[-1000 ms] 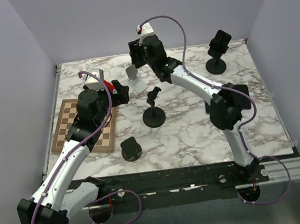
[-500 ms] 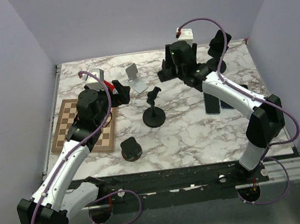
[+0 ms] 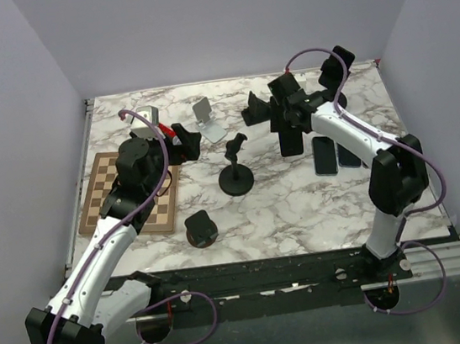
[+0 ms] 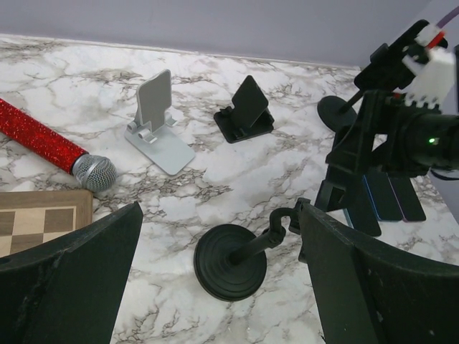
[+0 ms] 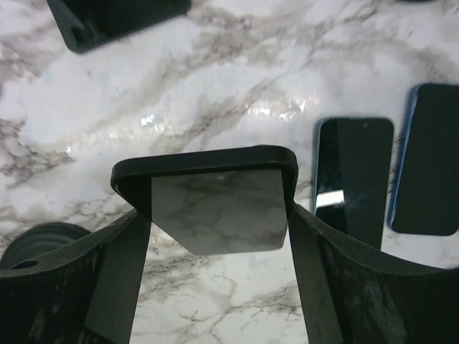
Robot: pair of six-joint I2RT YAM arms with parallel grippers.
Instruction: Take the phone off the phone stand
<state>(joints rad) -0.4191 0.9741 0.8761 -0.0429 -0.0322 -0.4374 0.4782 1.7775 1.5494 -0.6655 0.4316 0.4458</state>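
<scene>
The right gripper moves the black phone down onto the bare marble [image 3: 303, 163] [image 5: 280, 135] beside the nearest flat phone next and releases it there, since that spot lies clear.
My right gripper [image 3: 287, 128] is shut on a black phone [image 3: 290, 142] that hangs upright above the marble table [image 3: 285, 203]. In the right wrist view the phone [image 5: 215, 204] sits between both fingers [image 5: 122, 258], its glossy face mirroring the marble. The silver phone stand [image 3: 206, 118] and the black wedge stand [image 3: 256, 109] at the back hold nothing; both show in the left wrist view, silver [image 4: 156, 118] and black [image 4: 246, 111]. My left gripper [image 3: 185, 142] is open and empty near the red microphone [image 3: 165, 130].
Two phones lie flat right of the held one [image 3: 324, 156], [image 3: 347, 155]. A black round-base stand [image 3: 234, 171] is mid-table, a small black stand [image 3: 201, 228] near the front, a tall one [image 3: 332, 78] at the back right. A chessboard [image 3: 106, 197] lies left.
My right arm swung from beside the silver stand to the right and lowered, carrying the phone to beside the three flat phones. The left arm barely moved.
</scene>
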